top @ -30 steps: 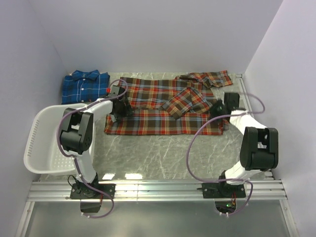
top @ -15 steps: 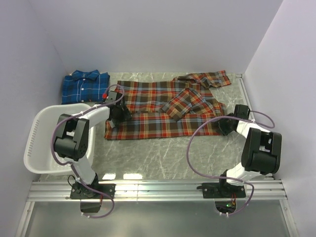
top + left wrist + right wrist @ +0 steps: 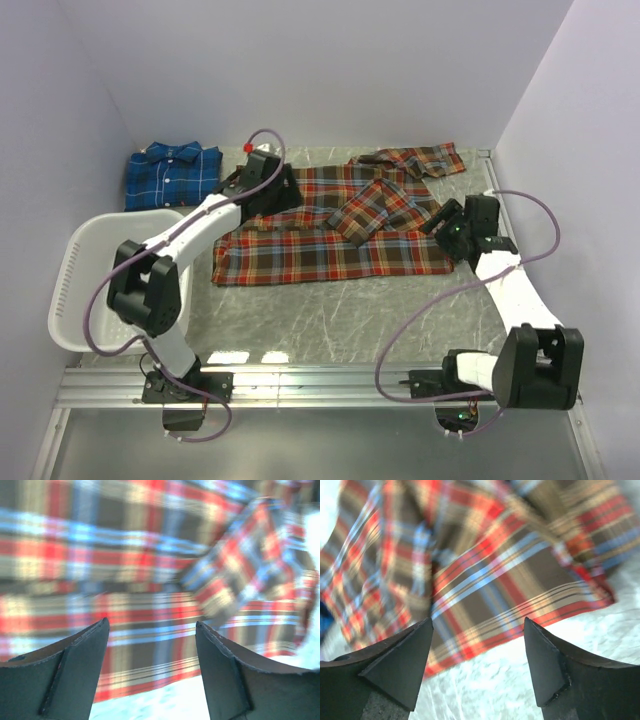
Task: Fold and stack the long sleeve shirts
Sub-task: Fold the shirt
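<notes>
Next, my left gripper moves down toward the right in the top view onto the folded sleeve's cuff corner [image 3: 335, 217] [image 3: 190, 581], as that sleeve lies slanted across the red-orange plaid shirt's body.
The red-orange plaid shirt [image 3: 330, 235] lies spread flat in the middle of the table, one sleeve folded across its body and the other sleeve [image 3: 420, 158] reaching to the back right. The blue plaid shirt [image 3: 172, 173] lies folded at the back left. My left gripper [image 3: 275, 190] is open and empty above the red shirt's upper left part; its wrist view shows the blurred plaid [image 3: 150, 580] under the open jaws. My right gripper [image 3: 447, 228] is open and empty over the shirt's right edge; its wrist view shows the hem [image 3: 530, 615] and bare table.
A white slotted plastic basket [image 3: 85, 290] stands at the left edge, beside the left arm. The marble table top [image 3: 330, 310] shows in front of the red shirt. Walls close in the back, left and right sides.
My left gripper has moved away from the shirt's left edge toward the back, over the shirt. My right gripper has lifted and stayed over the shirt's right edge. The shirt's front part now lies flatter.
</notes>
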### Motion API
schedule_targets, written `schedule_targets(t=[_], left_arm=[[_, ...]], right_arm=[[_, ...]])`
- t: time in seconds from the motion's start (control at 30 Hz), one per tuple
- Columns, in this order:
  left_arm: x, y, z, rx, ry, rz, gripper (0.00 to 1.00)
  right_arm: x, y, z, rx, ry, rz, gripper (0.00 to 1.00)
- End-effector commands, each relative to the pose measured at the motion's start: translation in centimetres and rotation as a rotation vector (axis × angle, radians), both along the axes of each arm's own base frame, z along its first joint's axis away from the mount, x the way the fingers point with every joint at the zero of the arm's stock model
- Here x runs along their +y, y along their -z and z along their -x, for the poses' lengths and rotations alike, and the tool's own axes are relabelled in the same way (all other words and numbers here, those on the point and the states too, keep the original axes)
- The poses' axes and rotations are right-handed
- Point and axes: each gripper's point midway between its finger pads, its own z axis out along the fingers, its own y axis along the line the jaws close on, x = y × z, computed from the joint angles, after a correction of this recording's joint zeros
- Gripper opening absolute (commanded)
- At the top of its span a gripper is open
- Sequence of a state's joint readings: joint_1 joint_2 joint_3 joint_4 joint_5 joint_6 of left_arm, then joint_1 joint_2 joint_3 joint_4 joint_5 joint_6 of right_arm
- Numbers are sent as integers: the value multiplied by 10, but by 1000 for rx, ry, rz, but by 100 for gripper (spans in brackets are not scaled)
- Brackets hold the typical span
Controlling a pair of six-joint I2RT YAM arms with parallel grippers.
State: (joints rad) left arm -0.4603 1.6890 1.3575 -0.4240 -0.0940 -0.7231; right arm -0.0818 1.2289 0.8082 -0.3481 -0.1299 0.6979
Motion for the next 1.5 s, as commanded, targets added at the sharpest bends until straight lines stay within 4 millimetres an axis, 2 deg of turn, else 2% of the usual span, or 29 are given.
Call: schedule_targets(t=[0.0,0.07,0.1,0.17,0.27,0.3,0.4,0.47,0.7,1.17,1.37,1.47], left_arm=[[-43,-4,-21,-24,68,103,75],[-65,2,-24,3,91,153,75],[-79,10,-29,23,107,164,75],[-89,21,-33,47,102,184,75],[-105,50,-43,94,108,205,73],[-110,48,-49,83,114,213,72],[-120,63,-59,95,134,211,70],[-122,79,-61,122,150,195,70],[-129,99,-59,140,215,191,67],[-147,101,-52,102,352,203,60],[-144,113,-57,90,372,144,51],[-141,111,-61,56,391,108,41]], right_arm=[[12,-24,8,-31,-85,86,80],[20,-27,14,-40,-121,74,80],[24,-30,16,-54,-138,58,80],[28,-29,21,-61,-155,46,80],[32,-28,24,-80,-178,26,80],[33,-27,25,-82,-182,24,79],[37,-20,29,-70,-202,14,79],[38,-15,31,-59,-208,9,79],[38,-12,31,-59,-209,10,78],[40,-1,32,-25,-220,0,77],[39,0,32,-24,-217,1,77],[41,1,32,-22,-223,-8,76]])
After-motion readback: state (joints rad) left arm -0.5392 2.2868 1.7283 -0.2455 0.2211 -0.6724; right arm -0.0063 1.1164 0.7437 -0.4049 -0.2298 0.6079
